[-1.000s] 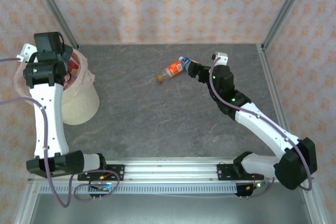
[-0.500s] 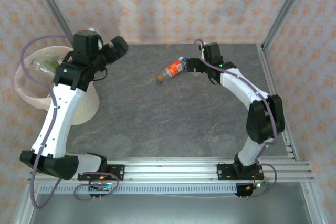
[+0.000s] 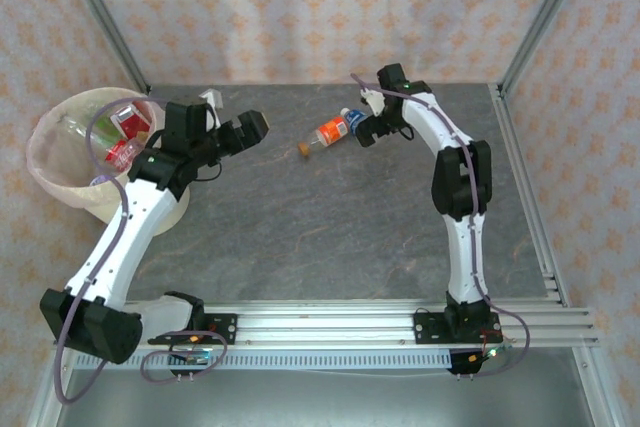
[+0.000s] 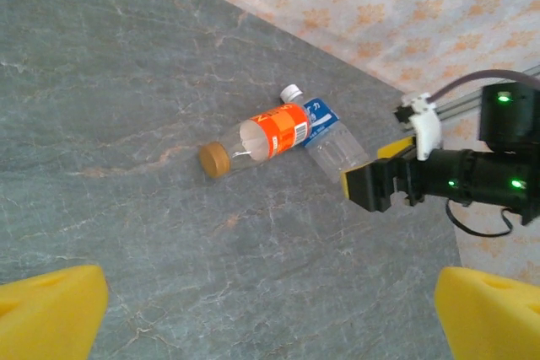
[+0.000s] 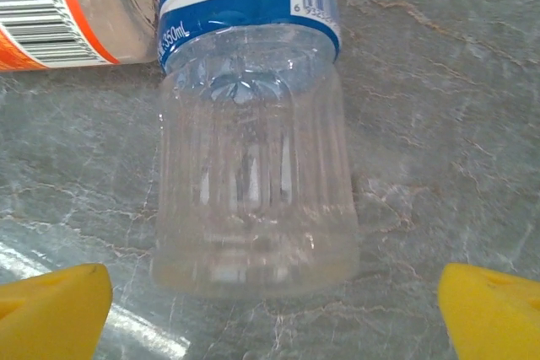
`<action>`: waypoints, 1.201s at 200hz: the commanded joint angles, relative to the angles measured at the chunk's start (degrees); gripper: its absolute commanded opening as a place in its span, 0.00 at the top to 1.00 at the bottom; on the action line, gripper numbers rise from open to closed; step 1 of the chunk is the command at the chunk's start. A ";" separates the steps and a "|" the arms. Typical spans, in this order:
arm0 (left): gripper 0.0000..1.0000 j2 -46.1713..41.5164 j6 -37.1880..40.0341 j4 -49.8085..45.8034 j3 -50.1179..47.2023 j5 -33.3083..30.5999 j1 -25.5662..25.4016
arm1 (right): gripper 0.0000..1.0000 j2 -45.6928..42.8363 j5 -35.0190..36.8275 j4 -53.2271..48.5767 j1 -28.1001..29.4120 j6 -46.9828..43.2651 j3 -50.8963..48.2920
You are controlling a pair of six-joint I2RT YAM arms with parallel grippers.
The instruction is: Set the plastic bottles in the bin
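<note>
My right gripper's fingers still stop short, so I should next lower them toward the blue label and close on the blue bottle's clear lower body [image 5: 256, 204] just below it.
Two plastic bottles lie touching on the grey table: one with an orange label [image 3: 328, 134] [image 4: 270, 137] [image 5: 59, 14] and a brown cap, one with a blue label [image 3: 353, 119] [image 4: 333, 141] [image 5: 253, 183]. My right gripper [image 3: 368, 129] [image 5: 274, 318] [image 4: 371, 187] is open, its yellow fingertips either side of the blue bottle's base, just short of it. To the left of both bottles my left gripper [image 3: 245, 132] [image 4: 270, 326] hangs open and empty over bare table. The bin [image 3: 40, 162] stands far left with several bottles [image 3: 125, 132] inside.
Patterned walls and metal frame posts [image 3: 540, 17] close in the table at the back and sides. The rail [image 3: 330, 325] carrying the arm bases runs along the near edge. Open grey tabletop [image 3: 320, 227] stretches between the arms.
My left arm has swung right from above the bin out over the table. My right arm has lowered its gripper to the blue bottle's base. Both bottles lie where they were.
</note>
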 commanded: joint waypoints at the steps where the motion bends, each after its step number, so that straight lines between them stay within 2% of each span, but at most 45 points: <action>1: 0.00 -2.87 1.78 2.54 -1.87 -1.20 -0.42 | 0.00 2.64 -0.63 -5.55 0.13 -3.98 3.94; 49: 0.00 -2.31 1.34 2.66 -3.15 -2.19 -0.43 | 0.02 6.86 -1.17 -5.56 0.45 -5.93 7.83; 81: 0.00 -1.44 1.42 2.79 -3.01 -2.27 -0.44 | 0.05 8.38 2.12 -3.13 0.96 -7.24 8.08; 94: 0.00 -0.98 1.46 2.68 -2.92 -2.28 -0.41 | 0.08 8.66 3.44 -2.18 1.00 -7.17 8.00; 114: 0.00 -0.34 1.50 2.48 -2.73 -2.02 -0.41 | 0.22 7.51 4.28 -1.30 1.01 -7.22 6.74; 145: 0.00 0.35 1.53 2.64 -2.83 -1.82 -0.40 | 0.33 2.58 4.10 3.67 0.97 -6.44 0.22; 176: 0.00 1.08 1.34 3.62 -3.15 -0.08 -0.42 | 0.43 -3.15 7.47 8.99 0.98 -2.57 -7.42; 210: 0.00 1.85 -0.61 8.15 -4.33 4.20 -0.50 | 0.46 -13.36 16.98 18.72 1.10 7.95 -19.48; 240: 0.00 2.97 -2.65 11.62 -4.57 4.89 -1.25 | 0.48 -24.81 19.09 25.31 1.78 18.90 -30.05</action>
